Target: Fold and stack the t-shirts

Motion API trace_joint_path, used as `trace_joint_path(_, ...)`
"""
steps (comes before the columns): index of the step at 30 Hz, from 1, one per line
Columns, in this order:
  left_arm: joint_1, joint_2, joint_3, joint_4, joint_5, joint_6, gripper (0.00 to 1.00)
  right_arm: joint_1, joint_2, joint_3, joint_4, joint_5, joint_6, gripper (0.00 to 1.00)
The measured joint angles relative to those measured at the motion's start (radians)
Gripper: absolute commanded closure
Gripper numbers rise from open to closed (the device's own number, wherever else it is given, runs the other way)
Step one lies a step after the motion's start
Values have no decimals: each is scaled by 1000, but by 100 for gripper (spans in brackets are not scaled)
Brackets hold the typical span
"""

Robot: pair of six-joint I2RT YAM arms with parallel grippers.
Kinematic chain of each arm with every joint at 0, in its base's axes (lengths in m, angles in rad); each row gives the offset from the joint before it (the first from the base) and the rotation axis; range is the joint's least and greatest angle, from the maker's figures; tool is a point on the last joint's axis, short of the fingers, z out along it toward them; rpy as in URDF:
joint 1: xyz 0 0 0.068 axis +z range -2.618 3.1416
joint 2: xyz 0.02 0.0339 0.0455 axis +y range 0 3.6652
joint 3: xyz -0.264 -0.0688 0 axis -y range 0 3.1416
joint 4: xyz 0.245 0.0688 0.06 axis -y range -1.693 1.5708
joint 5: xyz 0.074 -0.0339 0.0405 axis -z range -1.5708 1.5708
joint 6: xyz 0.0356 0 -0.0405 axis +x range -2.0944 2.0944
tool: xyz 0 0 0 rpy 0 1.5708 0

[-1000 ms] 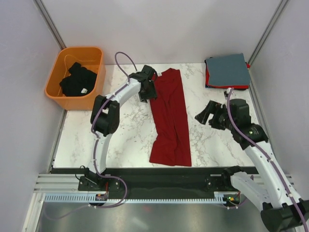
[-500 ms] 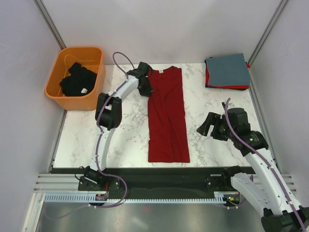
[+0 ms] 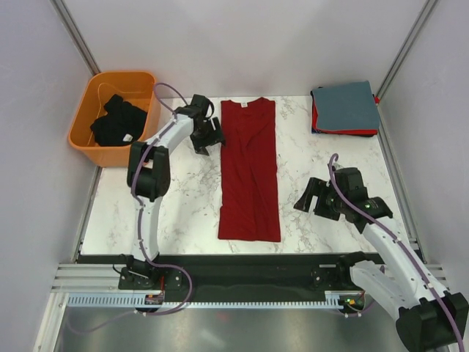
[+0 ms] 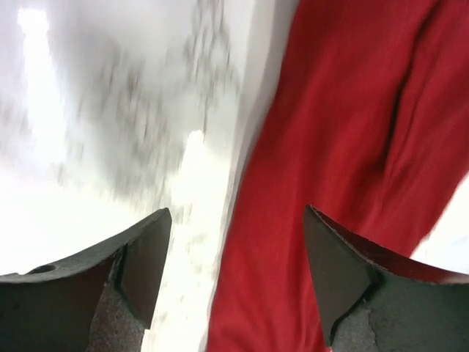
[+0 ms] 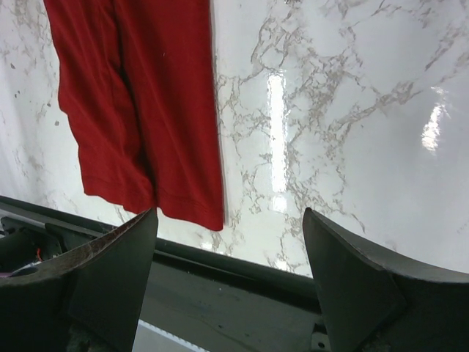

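The shirt's closest hem corner [image 3: 278, 238] [image 5: 218, 224] lies flat below my right gripper, to its left in the top view. I will move down that way and back onto it.
A dark red t-shirt [image 3: 249, 169] lies flat as a long folded strip down the middle of the table, its collar with a small white tag at the far end. It also shows in the left wrist view [image 4: 352, 176] and the right wrist view [image 5: 139, 110]. My left gripper [image 3: 207, 136] is open and empty just left of the shirt's upper edge. My right gripper [image 3: 306, 198] is open and empty to the right of the shirt's lower part. A black t-shirt [image 3: 117, 123] lies in the orange basket [image 3: 91, 145]. Folded grey-blue [image 3: 346, 106] and red shirts are stacked at the far right.
The orange basket stands at the far left corner. A dark rail [image 3: 242, 258] runs along the table's near edge, also visible in the right wrist view [image 5: 242, 293]. White walls and metal posts close in the table's sides.
The shirt has been laid out straight and flat. My left gripper has let it go and moved left, off the cloth. My right gripper has moved nearer and slightly left.
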Motion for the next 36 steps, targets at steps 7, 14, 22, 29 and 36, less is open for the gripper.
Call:
trace_joint_path(7, -21, -497, -455, -5, -7, 2, 25, 124, 68, -201, 144, -31, 99, 14)
trace_joint_path(14, -158, -843, -923, 82, 1, -42, 26, 349, 144, -263, 266, 28, 213, 25)
trace_joint_path(22, -393, -873, -1164, 137, -7, -203, 29, 409, 212, -296, 426, 72, 289, 51)
trace_joint_path(29, -471, -884, -1232, 212, -8, -305, 32, 446, 207, -347, 538, 77, 327, 59)
trace_joint_path(36, -497, -884, -1253, 255, -19, -359, 49, 465, 217, -362, 570, 90, 340, 73)
